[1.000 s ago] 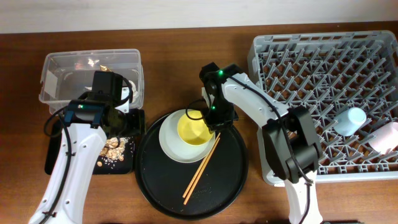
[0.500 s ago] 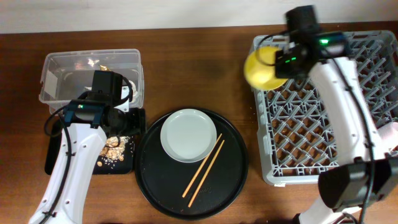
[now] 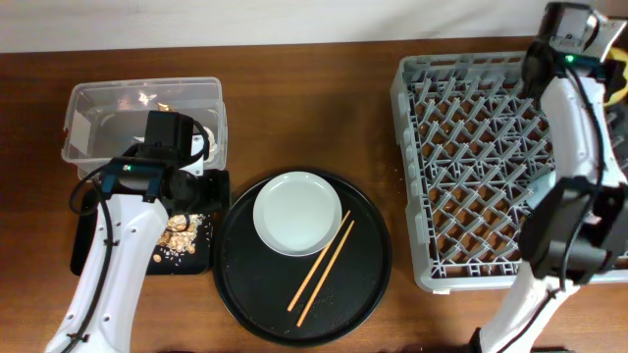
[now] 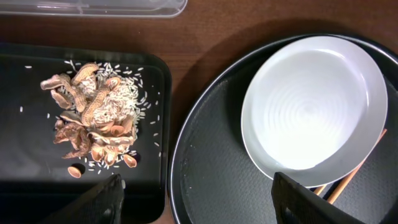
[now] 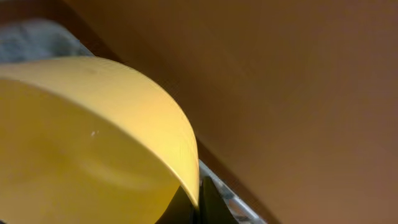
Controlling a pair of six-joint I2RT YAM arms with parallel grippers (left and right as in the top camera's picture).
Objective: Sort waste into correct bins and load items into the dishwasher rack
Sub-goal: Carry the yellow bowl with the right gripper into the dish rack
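The bowl (image 3: pixel 621 80) is at the rack's edge, so the right gripper should next go back down onto the rack wires below it and to its left in the overhead view.
My right gripper (image 5: pixel 198 202) is shut on the rim of the small yellow bowl (image 5: pixel 81 143) and holds it at the far right edge of the grey dishwasher rack (image 3: pixel 471 147); only a sliver of the bowl (image 3: pixel 621 80) shows in the overhead view. My left gripper (image 4: pixel 199 205) is open and empty, hovering over the gap between the shallow black tray (image 4: pixel 25 168) and the round tray. The pale plate (image 3: pixel 297 211) and the chopsticks (image 3: pixel 322 260) lie on the round tray. Food scraps (image 4: pixel 93 124) lie in the shallow black tray. The blue cup is partly hidden by my right arm.
The large round black tray (image 3: pixel 245 294) sits in front of the middle. The clear box (image 3: pixel 108 108) stands at the back left, with something white (image 3: pixel 201 142) inside. My right arm stretches over the rack's right side.
My right gripper lifted the yellow bowl off the plate and carried it across to the rack's far right edge. The left arm has not moved.
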